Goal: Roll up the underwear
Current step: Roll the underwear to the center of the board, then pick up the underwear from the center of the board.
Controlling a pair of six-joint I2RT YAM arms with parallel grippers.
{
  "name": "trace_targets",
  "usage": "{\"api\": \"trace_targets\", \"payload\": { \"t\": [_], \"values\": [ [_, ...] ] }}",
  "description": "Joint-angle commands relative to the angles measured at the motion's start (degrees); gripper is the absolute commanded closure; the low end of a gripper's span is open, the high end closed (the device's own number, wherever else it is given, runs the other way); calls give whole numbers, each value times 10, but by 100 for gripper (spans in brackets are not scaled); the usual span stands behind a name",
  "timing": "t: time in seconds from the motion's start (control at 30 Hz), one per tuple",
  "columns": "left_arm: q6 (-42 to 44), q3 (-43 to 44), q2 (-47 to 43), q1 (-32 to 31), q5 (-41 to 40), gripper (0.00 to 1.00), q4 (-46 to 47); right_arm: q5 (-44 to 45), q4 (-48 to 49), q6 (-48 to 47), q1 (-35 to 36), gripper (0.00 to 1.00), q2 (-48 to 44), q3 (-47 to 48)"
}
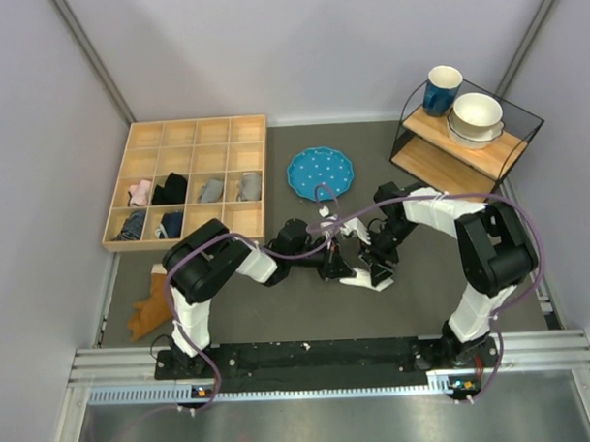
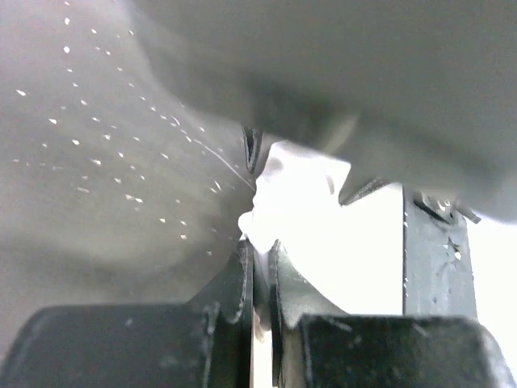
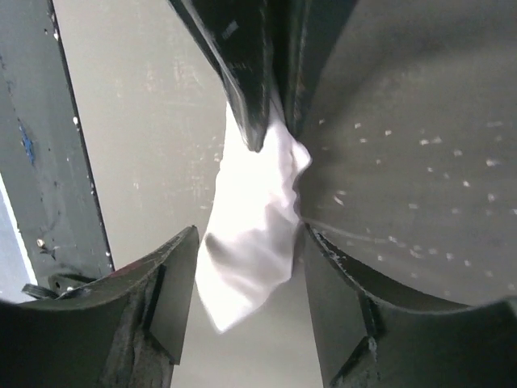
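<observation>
The left gripper lifts across, lowers in and releases next, as outward and to its left in the top view is a bare compartment point(image 1: 202, 213) beside the navy bundle.
The white underwear point(image 1: 367, 281) is bunched at the table's middle, mostly in sight between both grippers. My left gripper point(image 1: 343, 262) is shut on a fold of it; the left wrist view shows the white cloth point(image 2: 299, 202) pinched between the closed fingers point(image 2: 244, 275). My right gripper point(image 1: 376, 263) faces it, open. In the right wrist view its gripper point(image 3: 250, 242) straddles the hanging cloth point(image 3: 250, 242) without closing on it, and the left gripper's fingers point(image 3: 250, 89) clamp the cloth's upper end. No waistband lettering shows.
A wooden compartment tray point(image 1: 190, 137) with small cloth bundles stands at the back left. A blue plate point(image 1: 319, 172) lies just behind the grippers. A wire shelf point(image 1: 467, 142) with bowls and a blue mug is at the back right. A brown object point(image 1: 148, 309) lies front left.
</observation>
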Motion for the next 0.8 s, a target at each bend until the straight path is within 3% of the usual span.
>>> {"api": "trace_targets", "payload": {
  "t": [0.0,0.23,0.6,0.77],
  "values": [
    [43,-28,-40,-23,41,100,-86,-8,29,50,-10,43,-79,36],
    [48,-37,-92,-2,42,100,-119,-14,19,63,-34,40,-140,43],
    [95,-26,-141,19,46,100,-221,-16,16,51,-47,40,-147,36],
    [103,-27,-219,55,40,100,-278,-23,16,55,-48,40,-166,40]
  ]
}}
